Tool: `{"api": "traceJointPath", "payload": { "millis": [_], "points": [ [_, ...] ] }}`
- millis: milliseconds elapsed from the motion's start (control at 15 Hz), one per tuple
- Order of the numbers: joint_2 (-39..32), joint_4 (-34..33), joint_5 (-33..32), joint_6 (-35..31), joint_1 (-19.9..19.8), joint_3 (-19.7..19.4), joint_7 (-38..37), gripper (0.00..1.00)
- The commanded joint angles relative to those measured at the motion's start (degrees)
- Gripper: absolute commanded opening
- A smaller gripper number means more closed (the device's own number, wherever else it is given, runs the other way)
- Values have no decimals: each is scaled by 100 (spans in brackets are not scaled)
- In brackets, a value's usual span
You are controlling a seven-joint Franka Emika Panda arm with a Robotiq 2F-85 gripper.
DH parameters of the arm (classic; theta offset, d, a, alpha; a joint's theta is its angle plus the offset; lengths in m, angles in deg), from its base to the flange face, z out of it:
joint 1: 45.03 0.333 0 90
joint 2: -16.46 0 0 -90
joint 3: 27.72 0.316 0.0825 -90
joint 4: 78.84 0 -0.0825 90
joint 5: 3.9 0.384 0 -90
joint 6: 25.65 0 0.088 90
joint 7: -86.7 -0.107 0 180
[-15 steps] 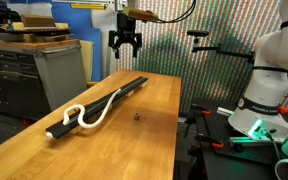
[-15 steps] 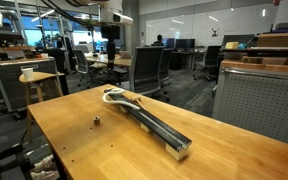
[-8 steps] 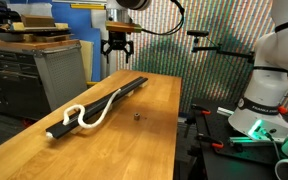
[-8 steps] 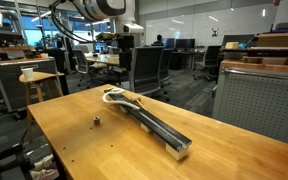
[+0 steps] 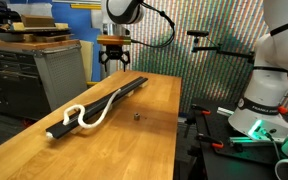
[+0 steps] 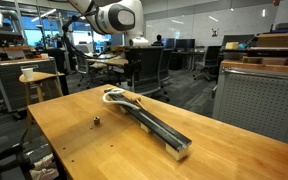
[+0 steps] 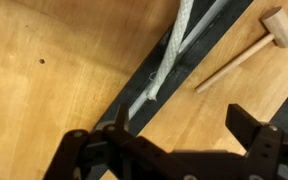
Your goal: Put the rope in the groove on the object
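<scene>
My gripper needs to lower its open fingers to either side of the rope's loose end (image 5: 118, 92) (image 7: 153, 94) and close, because that end lies on top of the bar below my gripper.
The long black bar (image 5: 102, 104) lies lengthwise on the wooden table (image 5: 144, 135) and shows in both exterior views (image 6: 154, 125). The white rope (image 5: 66, 121) lies partly along the bar and loops off it at one end (image 6: 117, 97). In the wrist view the rope (image 7: 172, 52) runs along the bar (image 7: 199, 45) and its end rests on the bar's top. My gripper (image 5: 114, 62) hangs open and empty above the middle part of the bar, near the rope's free end. Its fingers (image 7: 184, 135) frame the bottom of the wrist view.
A small dark item (image 5: 136, 116) sits on the table beside the bar (image 6: 96, 123). A wooden mallet (image 7: 246, 55) lies next to the bar in the wrist view. A grey cabinet (image 5: 59, 65) stands beyond the table edge. Office chairs (image 6: 149, 68) stand behind the table.
My gripper has come down and shifted sideways toward the grey cabinet's side of the table. The rope and bar have not moved.
</scene>
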Motion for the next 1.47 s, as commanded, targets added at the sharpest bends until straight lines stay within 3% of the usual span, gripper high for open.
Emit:
{"api": "traceJointPath", "payload": {
  "millis": [0, 1400],
  "points": [
    [-347, -386, 251, 60, 7, 16, -156, 100],
    [-1230, -472, 806, -18, -14, -20, -601, 100]
  ]
}}
